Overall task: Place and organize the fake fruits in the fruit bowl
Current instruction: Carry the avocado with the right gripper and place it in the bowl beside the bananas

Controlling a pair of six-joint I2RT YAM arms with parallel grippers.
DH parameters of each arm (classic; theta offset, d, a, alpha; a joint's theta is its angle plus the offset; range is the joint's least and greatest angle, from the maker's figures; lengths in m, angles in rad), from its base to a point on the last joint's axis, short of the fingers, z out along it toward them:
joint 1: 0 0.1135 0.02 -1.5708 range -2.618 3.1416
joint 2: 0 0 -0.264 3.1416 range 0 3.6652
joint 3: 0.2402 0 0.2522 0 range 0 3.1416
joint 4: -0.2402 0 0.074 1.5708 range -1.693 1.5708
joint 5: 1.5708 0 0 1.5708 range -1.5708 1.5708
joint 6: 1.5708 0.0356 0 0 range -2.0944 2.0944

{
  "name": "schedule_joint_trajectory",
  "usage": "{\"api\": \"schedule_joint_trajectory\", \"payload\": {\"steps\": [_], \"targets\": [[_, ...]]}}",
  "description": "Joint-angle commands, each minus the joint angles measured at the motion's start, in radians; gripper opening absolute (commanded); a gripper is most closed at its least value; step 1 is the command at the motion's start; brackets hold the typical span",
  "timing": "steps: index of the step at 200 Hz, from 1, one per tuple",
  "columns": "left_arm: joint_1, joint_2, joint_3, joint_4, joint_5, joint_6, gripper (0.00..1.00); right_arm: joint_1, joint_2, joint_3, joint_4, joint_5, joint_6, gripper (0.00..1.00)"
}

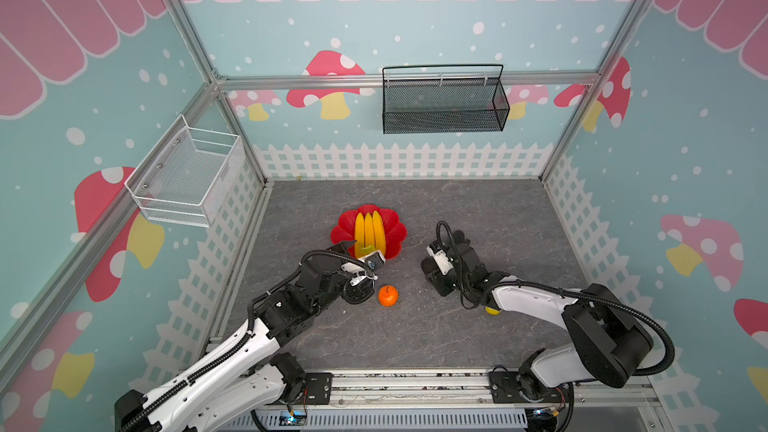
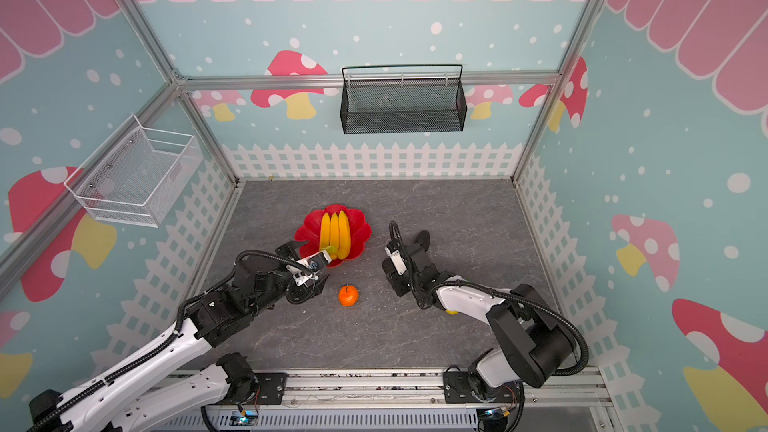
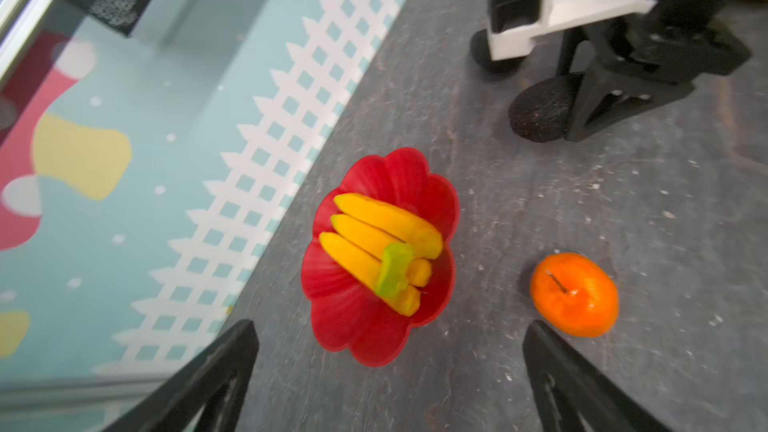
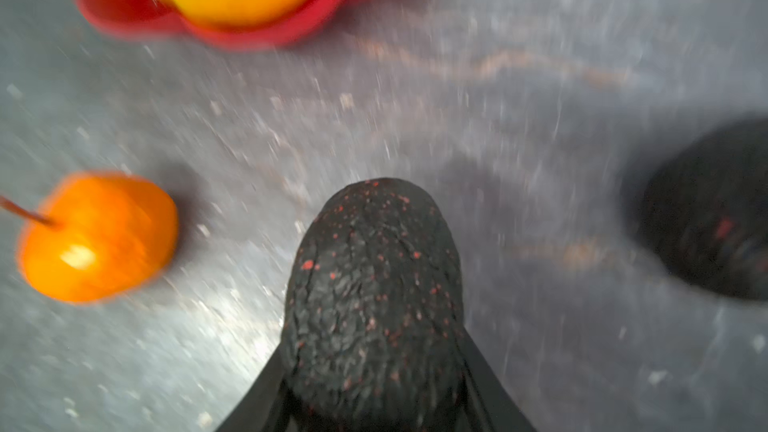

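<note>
I will lift the dark oval outward over the rim of the bowl (image 1: 395, 234) with my right gripper next. I will release it in the empty hollow beside the bananas.
The red scalloped fruit bowl (image 1: 395, 234) (image 3: 399, 176) holds the bunch of yellow bananas (image 1: 368, 229) (image 3: 374, 238). A small orange (image 1: 388, 295) (image 3: 575, 295) lies on the grey floor in front of the bowl. My left gripper (image 1: 358, 270) (image 3: 390, 326) stands open and empty between bowl and orange. My right gripper (image 4: 372, 367) (image 3: 582, 118) is shut on a dark blackish oval (image 4: 374, 284) (image 3: 540, 110), low over the floor right of the bowl. The second dark oval (image 4: 706, 218) (image 1: 458, 237) lies beside it. A yellow-green fruit (image 1: 492, 310) peeks out under the right forearm.
A black mesh basket (image 1: 444, 103) hangs on the back wall and a white wire basket (image 1: 187, 176) on the left wall. Fence-patterned walls close in the grey floor (image 1: 498, 209) on three sides. A metal rail (image 1: 415, 384) runs along the front.
</note>
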Motion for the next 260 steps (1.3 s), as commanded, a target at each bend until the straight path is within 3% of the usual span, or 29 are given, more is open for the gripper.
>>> {"api": "schedule_joint_trajectory", "payload": {"steps": [1, 19, 47, 91, 144, 184, 212, 239, 260], "targets": [[0.096, -0.027, -0.012, 0.104, 0.029, -0.103, 1.0, 0.019, 0.068, 0.185, 0.017, -0.078, 0.026, 0.32], [0.148, -0.017, -0.006, 0.125, 0.081, -0.149, 1.0, 0.027, 0.197, 0.368, -0.025, -0.098, 0.051, 0.33], [0.188, -0.013, 0.001, 0.126, 0.046, -0.187, 1.0, 0.038, 0.393, 0.592, -0.075, -0.09, 0.087, 0.33], [0.207, -0.039, -0.015, 0.151, 0.025, -0.223, 1.0, 0.046, 0.568, 0.751, -0.113, -0.068, 0.127, 0.33], [0.224, -0.043, -0.022, 0.162, 0.075, -0.236, 1.0, 0.046, 0.633, 0.808, -0.179, 0.01, 0.113, 0.38], [0.231, -0.035, -0.027, 0.166, 0.131, -0.217, 1.0, 0.046, 0.642, 0.826, -0.197, 0.033, 0.09, 0.61], [0.237, -0.034, -0.022, 0.179, 0.132, -0.285, 1.0, 0.047, 0.634, 0.833, -0.196, 0.033, 0.083, 0.73], [0.239, -0.037, -0.021, 0.18, 0.148, -0.29, 1.0, 0.047, 0.597, 0.831, -0.198, 0.057, 0.073, 0.78], [0.239, -0.044, -0.034, 0.194, 0.189, -0.292, 1.0, 0.042, 0.511, 0.771, -0.198, 0.149, 0.07, 0.8]]}}
